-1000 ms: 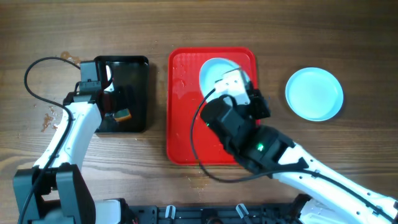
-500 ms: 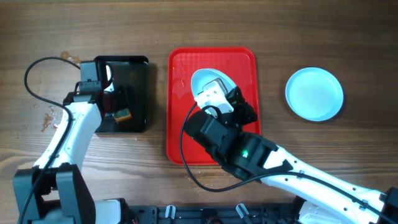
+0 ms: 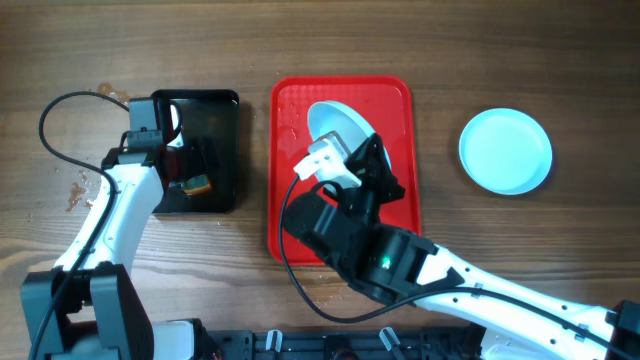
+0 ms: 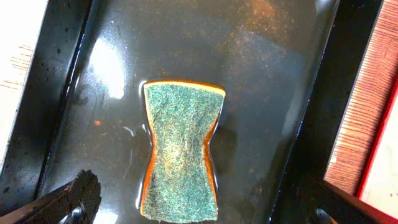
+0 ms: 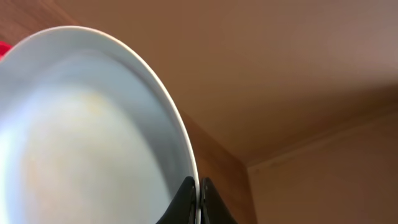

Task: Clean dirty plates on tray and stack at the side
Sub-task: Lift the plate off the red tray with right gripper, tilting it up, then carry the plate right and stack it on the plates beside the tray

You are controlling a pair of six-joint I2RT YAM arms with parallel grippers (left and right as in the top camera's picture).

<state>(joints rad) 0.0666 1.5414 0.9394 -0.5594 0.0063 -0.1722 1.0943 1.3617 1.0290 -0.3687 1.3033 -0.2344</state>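
Observation:
The second plate [image 3: 506, 151] lies flat to the right of my right gripper in the overhead view, so I should swing over it, lower and release the rim, stacking both.
My right gripper [image 5: 198, 190] is shut on the rim of a pale light-blue plate [image 5: 87, 137] and holds it tilted on edge above the red tray [image 3: 290, 200]; the plate also shows in the overhead view [image 3: 340, 125]. A faint smear shows on its face. A second pale blue plate [image 3: 505, 150] lies flat on the table right of the tray. My left gripper [image 4: 199, 214] is open, its fingers either side of a green-and-orange sponge [image 4: 181, 149] lying in the wet black tray [image 4: 280, 74]. The left gripper also shows in the overhead view [image 3: 178, 160].
The black tray [image 3: 220, 110] sits left of the red tray. Small brown spills [image 3: 78, 190] mark the wooden table at the far left. My right arm [image 3: 400, 260] covers the lower half of the red tray.
My right arm has swung left and lifted the plate, tipping it from nearly flat to on edge over the tray. The left arm has not moved.

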